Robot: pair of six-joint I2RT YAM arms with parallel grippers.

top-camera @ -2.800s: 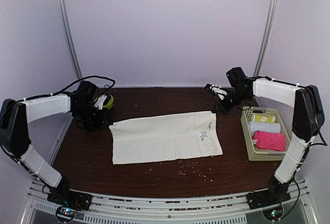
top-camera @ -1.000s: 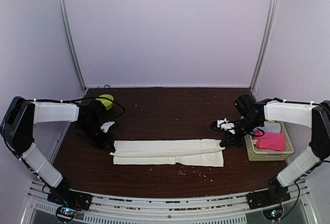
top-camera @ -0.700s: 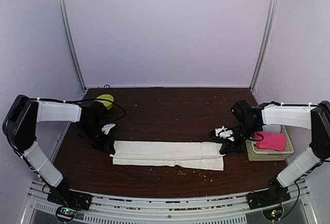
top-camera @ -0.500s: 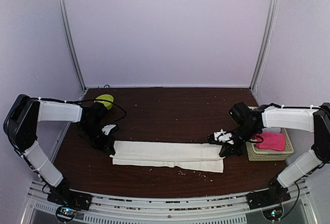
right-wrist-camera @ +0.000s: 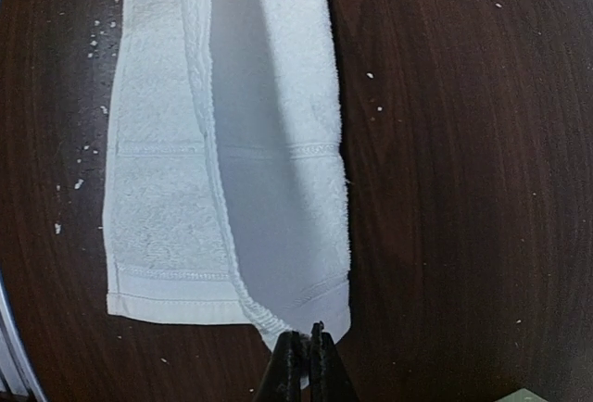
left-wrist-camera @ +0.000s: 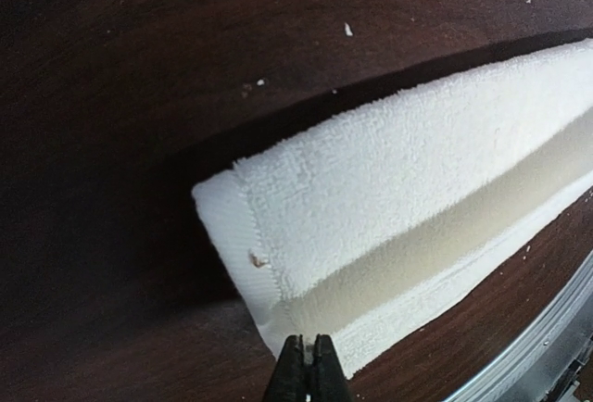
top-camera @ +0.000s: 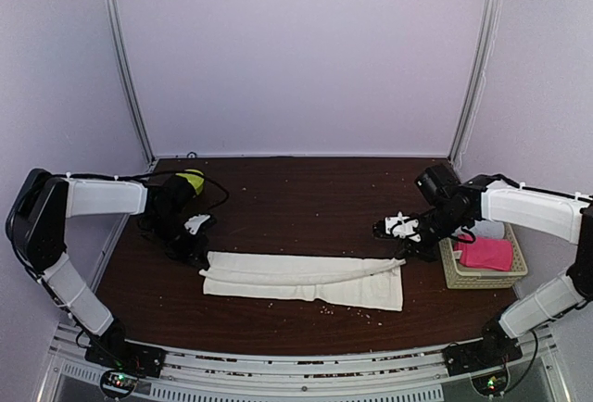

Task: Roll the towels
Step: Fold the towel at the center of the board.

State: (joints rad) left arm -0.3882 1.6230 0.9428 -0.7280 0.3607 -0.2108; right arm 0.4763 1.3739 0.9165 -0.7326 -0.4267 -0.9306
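Next, my right gripper moves back and down over the lower layer's near strip [top-camera: 390, 296] [right-wrist-camera: 162, 291] and releases the towel's corner there, since that strip still lies uncovered.
The cream towel [top-camera: 306, 279] lies folded into a long narrow strip across the near part of the table. My left gripper [top-camera: 197, 256] is shut on the fold at its left end; in the left wrist view the gripper [left-wrist-camera: 309, 351] pinches the towel's [left-wrist-camera: 389, 189] short edge. My right gripper [top-camera: 410, 253] is shut on the top layer's corner at the right end and holds it slightly raised; the right wrist view shows the gripper [right-wrist-camera: 306, 337] on the towel [right-wrist-camera: 269, 143]. The pink towel [top-camera: 484, 252] lies in the basket. The blue mark is hidden.
A woven basket [top-camera: 449, 270] stands at the right edge, just right of my right gripper, with a white roll [top-camera: 489, 230] behind the pink towel. A yellow-green roll [top-camera: 191, 180] sits behind my left arm. Crumbs dot the dark wooden table [top-camera: 296, 207].
The towel, spread flat at first, is now folded into a strip. In the last half second my right gripper moved back and up, lifting the right corner; my left gripper barely moved.
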